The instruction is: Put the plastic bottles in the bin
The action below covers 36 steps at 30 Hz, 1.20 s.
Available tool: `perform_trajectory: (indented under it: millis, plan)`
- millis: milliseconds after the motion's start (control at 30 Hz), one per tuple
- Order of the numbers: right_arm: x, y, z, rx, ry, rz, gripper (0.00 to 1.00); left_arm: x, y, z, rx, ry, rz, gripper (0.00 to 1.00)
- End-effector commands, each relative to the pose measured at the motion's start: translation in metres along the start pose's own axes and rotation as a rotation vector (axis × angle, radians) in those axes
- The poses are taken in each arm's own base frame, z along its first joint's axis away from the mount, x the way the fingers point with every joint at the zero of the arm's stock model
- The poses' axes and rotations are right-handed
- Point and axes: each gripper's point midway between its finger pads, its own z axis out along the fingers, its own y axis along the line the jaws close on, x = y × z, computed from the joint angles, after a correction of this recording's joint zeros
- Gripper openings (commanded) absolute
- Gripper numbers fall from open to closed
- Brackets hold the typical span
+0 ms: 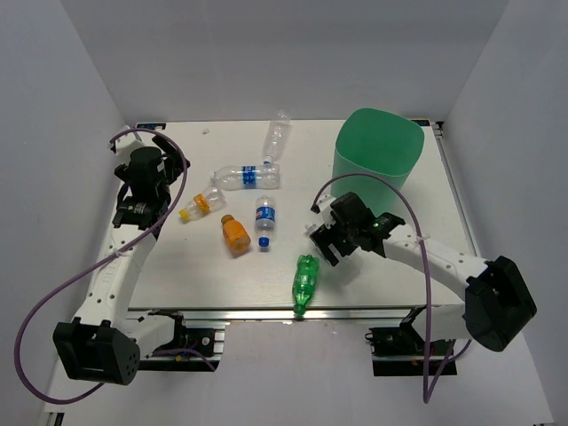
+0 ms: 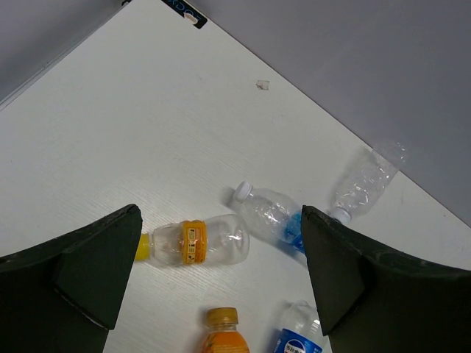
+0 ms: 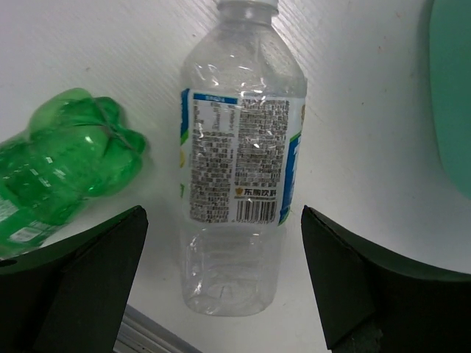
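I will lower my right gripper onto the barcode end of the clear bottle's label (image 3: 241,208) next and close it there, because its open fingers are already on both sides of the clear bottle.
My right gripper (image 1: 327,238) is open, low over the table. In the right wrist view it (image 3: 223,272) straddles a clear bottle with a white and blue label (image 3: 239,162), one finger on each side, not touching. The green bottle (image 1: 305,282) lies just left of it (image 3: 66,173). The mint-green bin (image 1: 377,151) stands behind it at the back right. My left gripper (image 1: 140,211) is open and empty at the left, above the yellow-capped clear bottle (image 2: 195,241). An orange bottle (image 1: 235,235) and a small blue-labelled bottle (image 1: 264,217) lie mid-table.
Two more clear bottles lie toward the back: one with a blue label (image 1: 247,177) and one near the back edge (image 1: 278,135). White walls enclose the table on three sides. The green bottle's cap reaches the metal rail (image 1: 266,312) at the front edge.
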Motion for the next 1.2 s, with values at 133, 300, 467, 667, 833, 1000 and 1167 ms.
perform_trajectory:
  millis: [133,300,467,667,833,1000,1167]
  plan:
    - [-0.002,0.007,0.025,-0.083,-0.031,-0.004,0.89,0.000,0.000,0.002,-0.001,-0.003,0.015,0.98]
    - [0.004,0.004,0.043,-0.085,-0.013,0.024,0.86,0.004,0.001,0.005,-0.009,0.007,0.021,0.98]
    - [0.004,-0.004,0.047,-0.078,-0.001,-0.004,0.62,0.006,0.005,0.006,-0.026,0.009,0.027,0.98]
    - [-0.054,-0.013,0.010,-0.039,-0.183,-0.002,0.42,0.009,0.005,0.008,-0.023,0.012,0.032,0.98]
    - [-0.140,-0.004,-0.061,-0.115,-0.447,-0.055,0.40,0.010,0.005,0.007,-0.022,0.014,0.034,0.98]
    - [-0.218,0.000,-0.152,-0.146,-0.721,-0.091,0.36,0.016,0.002,0.006,0.008,0.035,0.028,0.98]
    - [-0.263,-0.058,-0.211,0.118,-0.881,-0.013,0.35,0.018,0.005,0.006,-0.003,0.038,0.028,0.98]
